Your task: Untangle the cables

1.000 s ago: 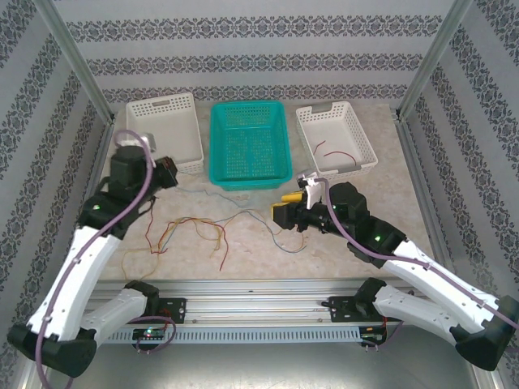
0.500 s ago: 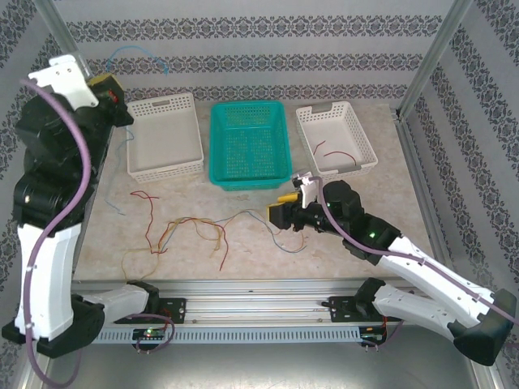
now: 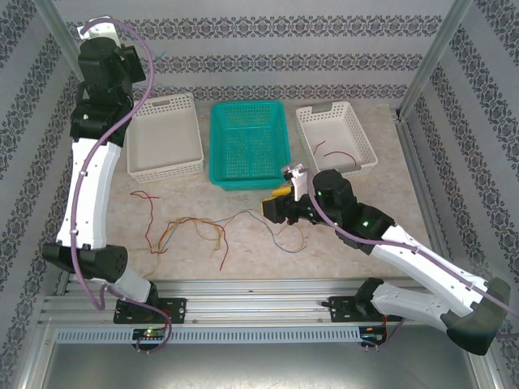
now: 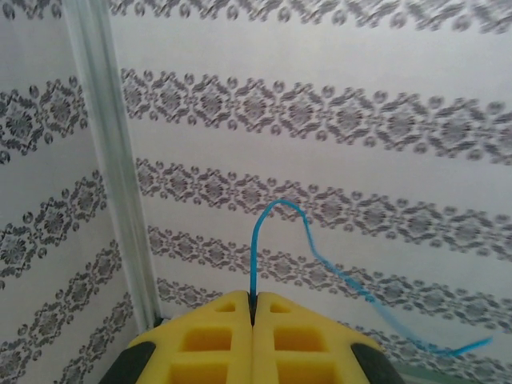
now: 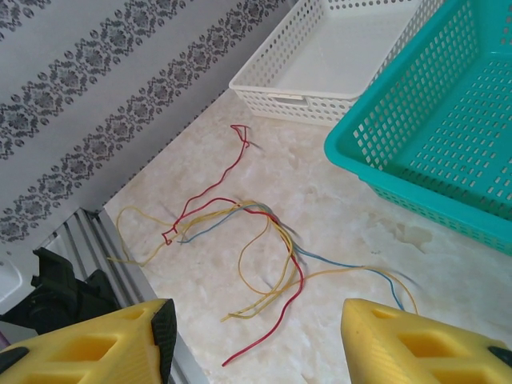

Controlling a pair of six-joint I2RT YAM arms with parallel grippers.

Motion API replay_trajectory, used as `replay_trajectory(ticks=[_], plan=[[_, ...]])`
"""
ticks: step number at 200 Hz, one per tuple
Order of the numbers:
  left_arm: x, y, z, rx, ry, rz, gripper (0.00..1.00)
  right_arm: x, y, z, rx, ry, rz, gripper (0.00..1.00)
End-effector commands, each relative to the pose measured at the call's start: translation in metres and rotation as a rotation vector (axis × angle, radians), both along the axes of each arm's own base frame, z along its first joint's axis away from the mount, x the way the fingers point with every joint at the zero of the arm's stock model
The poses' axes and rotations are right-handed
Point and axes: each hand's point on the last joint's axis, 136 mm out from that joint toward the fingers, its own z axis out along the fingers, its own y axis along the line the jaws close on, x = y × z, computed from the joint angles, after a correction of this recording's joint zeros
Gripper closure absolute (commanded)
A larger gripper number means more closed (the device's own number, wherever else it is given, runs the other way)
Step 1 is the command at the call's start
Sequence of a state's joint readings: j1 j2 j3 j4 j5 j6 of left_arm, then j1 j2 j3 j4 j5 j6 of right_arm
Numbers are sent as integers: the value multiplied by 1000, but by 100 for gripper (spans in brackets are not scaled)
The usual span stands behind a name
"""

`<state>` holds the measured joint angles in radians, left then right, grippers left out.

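My left gripper should next tip downward, go down over the empty white basket (image 3: pixel 165 139) and let go of the thin blue cable, because the cable is clear of the tangle.
A tangle of red, yellow-orange and blue-grey cables (image 3: pixel 195 227) lies on the marble table between the arms, also in the right wrist view as the tangle (image 5: pixel 268 232). My left gripper (image 3: pixel 139 65) is raised high at the back left, above the table. Its yellow fingers (image 4: pixel 216 340) are shut on a thin blue cable (image 4: pixel 256 248) that arcs up and trails to the right. My right gripper (image 3: pixel 274 204) hovers just right of the tangle. In its wrist view the right gripper (image 5: pixel 256 320) stands open above the cable ends, holding nothing.
Three baskets line the back: a white one (image 3: pixel 162 101) on the left, a teal one (image 3: pixel 247 180) in the middle, and a white one (image 3: pixel 357 166) on the right holding a red cable (image 3: pixel 332 150). A metal rail (image 3: pixel 259 288) runs along the near edge.
My left arm rose from table level up to the back-left corner, pulling the blue cable out of the tangle. The right gripper crept slightly left toward the tangle.
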<state>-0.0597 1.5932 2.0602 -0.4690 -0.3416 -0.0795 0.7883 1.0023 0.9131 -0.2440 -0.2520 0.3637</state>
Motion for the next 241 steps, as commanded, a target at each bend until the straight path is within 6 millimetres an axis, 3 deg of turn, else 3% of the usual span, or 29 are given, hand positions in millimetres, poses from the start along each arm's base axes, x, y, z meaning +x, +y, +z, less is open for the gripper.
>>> replay_trajectory(ticks=[1, 60, 112, 141, 181, 215, 241], plan=[[13, 12, 11, -35, -59, 11, 100, -1, 5, 7, -19, -36, 35, 43], [64, 25, -74, -93, 88, 6, 100, 8, 15, -6, -28, -24, 47, 43], [83, 20, -192, -208, 214, -18, 100, 18, 30, -30, -28, 40, 50, 36], [88, 17, -244, -279, 271, -16, 100, 18, 36, -35, -18, 64, 61, 35], [98, 20, -284, -294, 364, -16, 100, 15, 34, -38, -14, 72, 60, 35], [101, 20, -333, -341, 460, -8, 100, 13, 38, -44, -5, 97, 72, 34], [105, 19, -360, -364, 539, -9, 100, 11, 41, -46, -3, 115, 87, 34]])
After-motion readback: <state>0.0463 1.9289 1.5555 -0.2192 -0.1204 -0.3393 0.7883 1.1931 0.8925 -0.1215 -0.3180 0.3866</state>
